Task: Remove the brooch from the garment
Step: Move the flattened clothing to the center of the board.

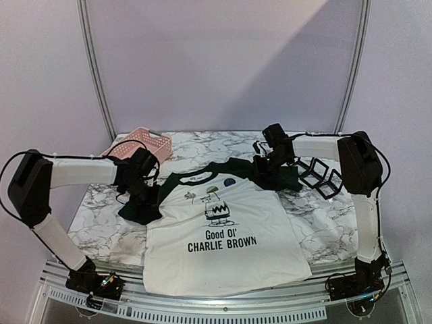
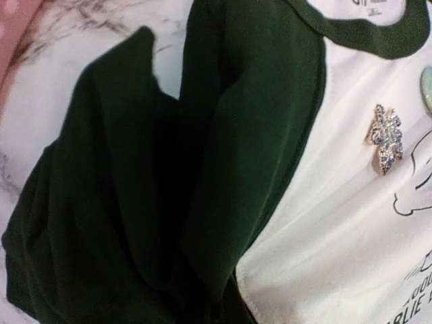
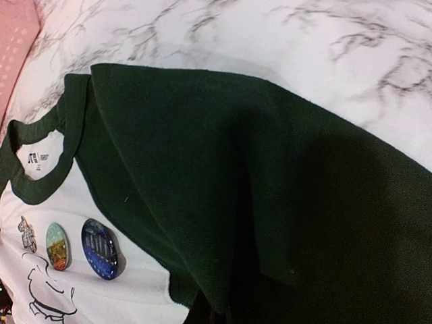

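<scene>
My left gripper moves to the left in the top view and slightly back next, and then opens, because the sleeve still stands bunched in folds at my fingers.
The garment [image 1: 223, 236], a white T-shirt with dark green sleeves, lies flat on the marble table. A small sparkling brooch [image 2: 386, 138] is pinned on its upper chest, seen also in the top view [image 1: 191, 196] and as the brooch [image 3: 27, 234] at the right wrist view's left edge. My left gripper [image 1: 144, 183] is shut on the bunched left sleeve [image 2: 202, 169]. My right gripper [image 1: 264, 165] is shut on the right sleeve [image 3: 256, 202]. Both sleeves rise in folds toward the jaws, which the cloth hides in the wrist views.
A blue round badge [image 3: 99, 248] and a multicoloured one [image 3: 57, 246] sit beside the brooch. A pink basket [image 1: 138, 143] stands at the back left. A black wire-frame rack [image 1: 320, 175] sits right of the shirt. The shirt's hem reaches past the table's front edge [image 1: 223, 300].
</scene>
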Robot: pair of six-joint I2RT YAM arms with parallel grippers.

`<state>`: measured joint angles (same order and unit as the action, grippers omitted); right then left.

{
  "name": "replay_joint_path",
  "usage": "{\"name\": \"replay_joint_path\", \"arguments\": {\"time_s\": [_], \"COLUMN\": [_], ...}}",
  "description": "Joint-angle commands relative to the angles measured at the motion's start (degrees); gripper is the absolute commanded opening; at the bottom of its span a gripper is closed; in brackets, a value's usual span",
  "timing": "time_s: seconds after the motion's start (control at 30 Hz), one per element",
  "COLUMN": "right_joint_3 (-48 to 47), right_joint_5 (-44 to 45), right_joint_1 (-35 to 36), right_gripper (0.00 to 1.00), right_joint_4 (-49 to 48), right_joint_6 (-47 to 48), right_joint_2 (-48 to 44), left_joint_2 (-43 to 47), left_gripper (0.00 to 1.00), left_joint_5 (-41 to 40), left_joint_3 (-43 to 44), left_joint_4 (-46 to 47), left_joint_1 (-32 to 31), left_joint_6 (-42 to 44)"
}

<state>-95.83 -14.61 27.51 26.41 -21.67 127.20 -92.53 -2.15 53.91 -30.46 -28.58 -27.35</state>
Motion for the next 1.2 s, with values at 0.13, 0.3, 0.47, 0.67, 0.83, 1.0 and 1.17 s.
{"name": "replay_joint_path", "arguments": {"time_s": [0.13,0.3,0.47,0.67,0.83,1.0,1.17], "right_joint_3": [-4.4,-3.0,1.5,8.8,11.3,12.5,12.6], "right_joint_5": [-1.0,0.9,1.8,1.6,0.4,-3.5,-4.9], "right_joint_1": [2.8,2.8,2.9,6.3,13.3,20.0,23.7], "right_gripper": [0.03,0.13,0.43,0.65,0.76,0.79,0.79], "right_joint_4": [-0.5,-0.6,-1.0,-4.5,-7.4,-13.2,-17.7], "right_joint_6": [-1.1,-2.0,-0.3,4.2,6.4,4.2,1.7], "right_joint_2": [1.5,-0.2,-6.9,-16.6,-20.5,-19.6,-16.8], "left_joint_2": [12.5,14.6,18.0,16.5,6.8,-1.8,-6.3], "left_gripper": [0.00,0.11,0.60,0.87,0.91,0.91,0.90], "left_joint_5": [-3.5,-2.3,-2.5,-1.7,-0.9,-0.9,-0.7], "left_joint_3": [-10.9,-12.2,-8.3,4.3,13.3,16.9,16.1], "left_joint_4": [0.8,-0.4,-4.2,-10.4,-14.0,-13.5,-10.3], "left_joint_1": [2.4,2.6,2.7,2.7,2.6,1.6,1.3], "left_joint_6": [-7.4,-7.4,-5.6,0.5,5.8,7.5,7.6]}}
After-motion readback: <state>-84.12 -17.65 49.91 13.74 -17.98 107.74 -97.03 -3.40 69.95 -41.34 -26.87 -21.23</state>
